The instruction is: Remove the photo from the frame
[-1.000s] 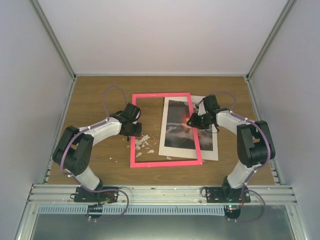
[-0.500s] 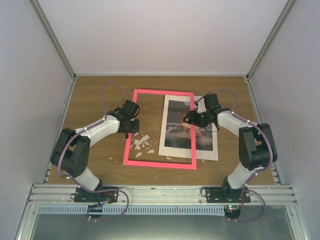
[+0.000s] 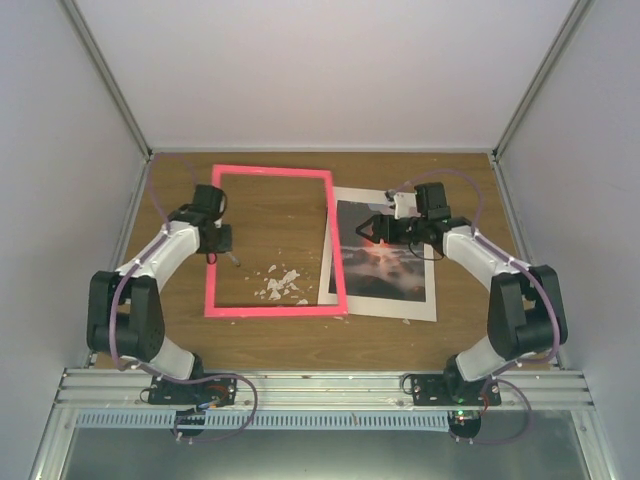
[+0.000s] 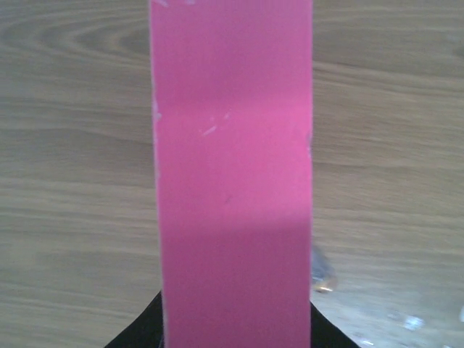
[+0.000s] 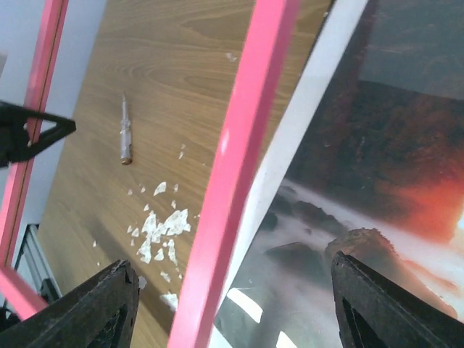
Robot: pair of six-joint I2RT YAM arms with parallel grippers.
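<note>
I will next move my left gripper toward the bare wood by the nearest wall [image 3: 158, 214] and release the frame [image 3: 270, 240] there, because its opposite bar is over the photo's white sheet.
The thin pink frame [image 3: 270, 240] is held up above the left and middle of the table, with bare wood showing through it. My left gripper [image 3: 214, 241] is shut on its left bar, which fills the left wrist view as a broad pink strip [image 4: 232, 174]. To the right lies the photo [image 3: 385, 255] of dark cliffs and a red sun, flat on a white border sheet [image 3: 400, 305]. The frame's right bar [image 5: 239, 159] overlaps only that sheet's left edge. Above the photo my right gripper [image 3: 383, 230] is open, both fingers wide apart and holding nothing.
White flakes [image 3: 282, 285] are scattered on the wood inside the frame. A small craft knife [image 5: 125, 132] lies near the left gripper. Grey walls close in the table on three sides, and the arm bases sit at the near rail.
The left gripper has carried the frame left and towards the back through the air, off the photo. The right gripper has let go of the frame's right bar and opened.
</note>
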